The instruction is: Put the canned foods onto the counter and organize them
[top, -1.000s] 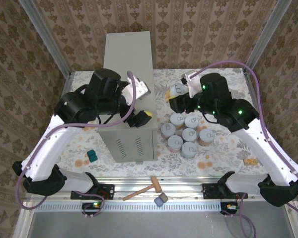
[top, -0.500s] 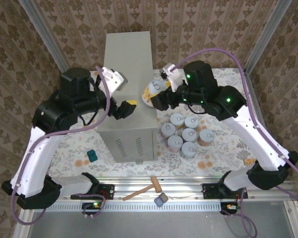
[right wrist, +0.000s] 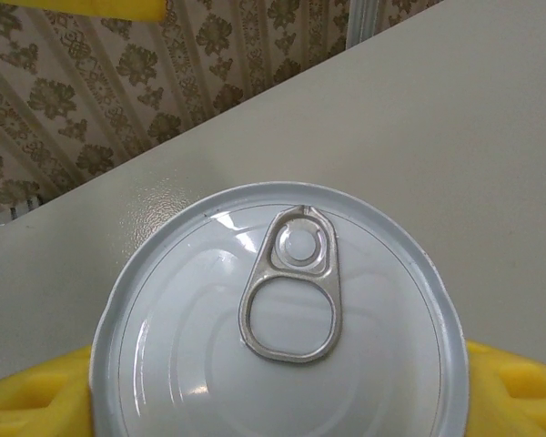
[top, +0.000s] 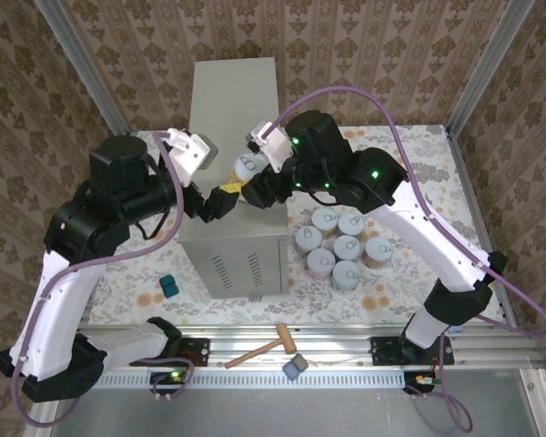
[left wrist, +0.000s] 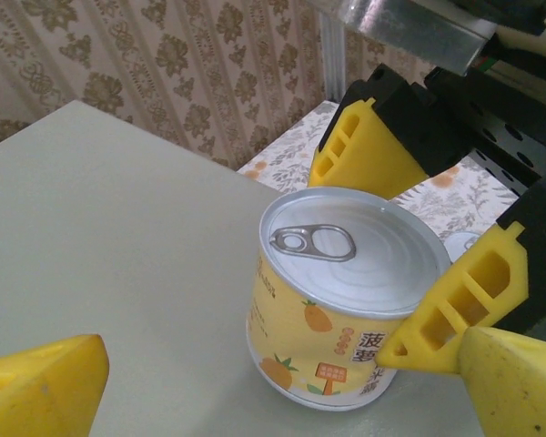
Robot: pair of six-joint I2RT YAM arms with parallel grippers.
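Note:
The counter's flat top is bare toward its middle, so next I need to carry the can in my right gripper there from the counter's edge by the clustered cans, then release it.
A yellow-labelled can [left wrist: 332, 314] with a silver pull-tab lid [right wrist: 278, 328] is over the near part of the beige counter [top: 232, 100]. It is slightly tilted, its base at the flat top. My right gripper [right wrist: 278, 405] is shut on this can [top: 247, 165], one yellow finger [left wrist: 369, 155] behind it and the other [left wrist: 464, 305] in front. My left gripper [left wrist: 282, 401] stands open just beside the can, its yellow fingertips [left wrist: 36, 387] wide apart and touching nothing. Several more cans [top: 341, 246] stand clustered on the floral floor right of the counter.
The counter's vent slots [top: 227, 269] face the near edge. A teal block [top: 167, 286] lies on the floor left of the counter. A wooden mallet [top: 268, 346] and a grey block [top: 295, 367] rest on the near rail. A small orange piece [top: 456, 296] lies at far right.
My right arm swung left with the can, from above the floor cluster to over the counter top. My left arm drew back to the left, its gripper still open.

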